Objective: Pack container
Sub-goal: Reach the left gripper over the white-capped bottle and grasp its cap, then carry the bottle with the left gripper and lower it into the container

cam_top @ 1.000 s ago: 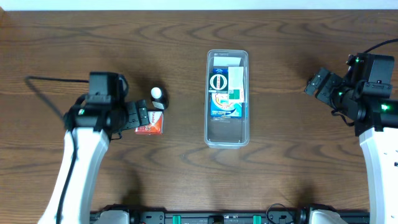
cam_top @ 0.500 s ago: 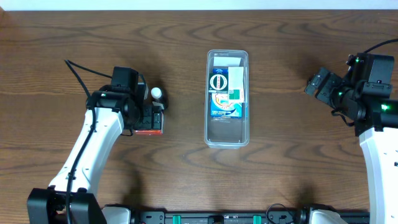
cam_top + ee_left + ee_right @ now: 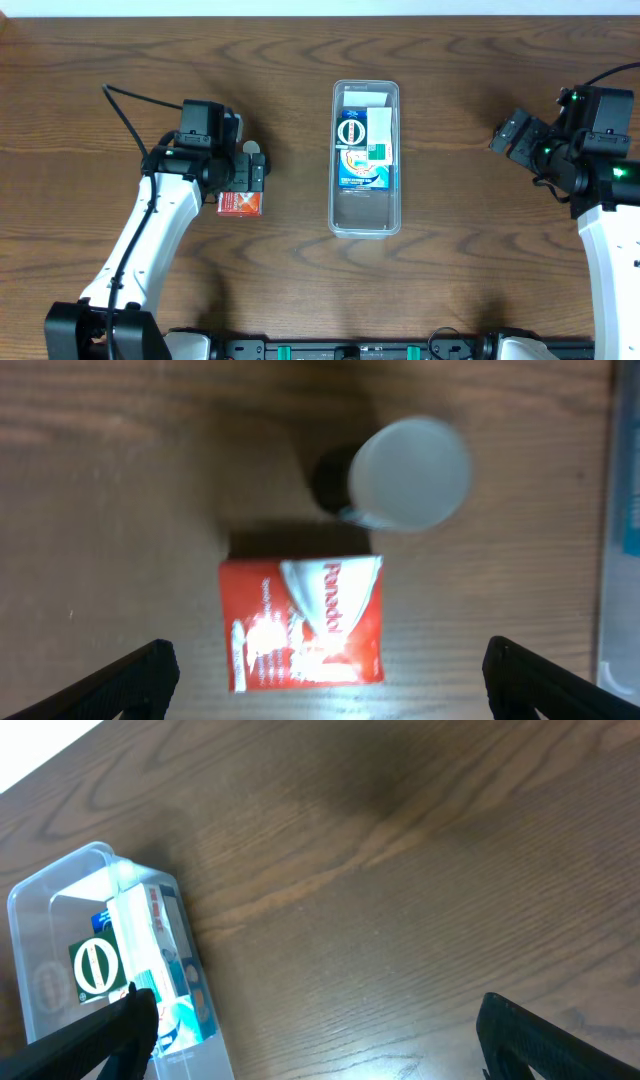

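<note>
The bottle's white cap stands below the robot's left gripper and outward past the red box (image 3: 241, 204), so the left gripper will next reach outward and lower its open fingers around the cap.
The clear container (image 3: 366, 222) lies lengthwise at the table's centre and holds a blue and white box (image 3: 365, 150). It also shows in the right wrist view (image 3: 60, 910). A small red box (image 3: 241, 204) lies flat to the container's left, with a small white-capped bottle (image 3: 256, 148) just behind it. My left gripper (image 3: 248, 177) hovers open and empty above these two. In the left wrist view the red box (image 3: 302, 623) and the bottle (image 3: 410, 472) lie between the spread fingers (image 3: 330, 695). My right gripper (image 3: 504, 135) is open and empty, right of the container.
The wooden table (image 3: 460, 70) carries only these items. A black cable (image 3: 125, 115) runs from the left arm over the table. The container's edge shows at the right of the left wrist view (image 3: 622, 510).
My left arm has swung in and its gripper has moved a little toward the container, covering more of the bottle. The red box, bottle and right arm have not moved.
</note>
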### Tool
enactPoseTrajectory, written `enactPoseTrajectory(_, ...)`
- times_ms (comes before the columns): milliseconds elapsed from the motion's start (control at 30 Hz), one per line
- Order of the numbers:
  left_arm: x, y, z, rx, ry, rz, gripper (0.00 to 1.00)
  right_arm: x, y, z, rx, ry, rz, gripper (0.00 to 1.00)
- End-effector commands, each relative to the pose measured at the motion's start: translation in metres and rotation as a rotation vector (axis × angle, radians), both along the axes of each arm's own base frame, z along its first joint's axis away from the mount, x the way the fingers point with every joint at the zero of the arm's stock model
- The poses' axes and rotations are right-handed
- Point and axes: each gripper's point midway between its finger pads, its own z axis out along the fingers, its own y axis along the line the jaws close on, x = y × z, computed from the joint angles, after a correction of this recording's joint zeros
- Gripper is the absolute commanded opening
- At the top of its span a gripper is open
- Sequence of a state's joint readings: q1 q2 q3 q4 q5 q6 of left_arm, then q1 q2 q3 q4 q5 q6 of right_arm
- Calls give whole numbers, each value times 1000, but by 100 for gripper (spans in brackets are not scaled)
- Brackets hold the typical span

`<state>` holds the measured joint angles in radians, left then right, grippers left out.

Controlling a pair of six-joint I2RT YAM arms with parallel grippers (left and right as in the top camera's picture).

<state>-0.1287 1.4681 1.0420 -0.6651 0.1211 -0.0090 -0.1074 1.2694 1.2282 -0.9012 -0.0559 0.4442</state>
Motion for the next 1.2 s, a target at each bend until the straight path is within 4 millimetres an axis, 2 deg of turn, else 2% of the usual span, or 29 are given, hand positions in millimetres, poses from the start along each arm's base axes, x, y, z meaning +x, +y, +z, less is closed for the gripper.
enactPoseTrajectory(0,18,-7,19,-9,-73,-26,98,0,-1,1,3,-3,-7,99)
enactPoseTrajectory(167,39,-9,27,-19,-148,-26,98,0,-1,1,3,-3,-7,99)
enactPoseTrajectory(367,49,-18,15,-41,-144,-44,100,0,-1,1,3,-3,-7,99)
enactPoseTrajectory(533,58,-30,6,-58,-152,-72,80,0,-1,1,3,-3,-7,99)
enactPoseTrajectory(767,59,-31,3,-57,-150,-72,59,0,-1,1,3,-3,-7,99)
enactPoseTrajectory(1100,55,-29,-8,-46,-111,-74,53,0,-1,1,3,-3,-7,99)
enactPoseTrajectory(1167,55,-29,-12,-45,-100,-73,49,0,-1,1,3,-3,-7,99)
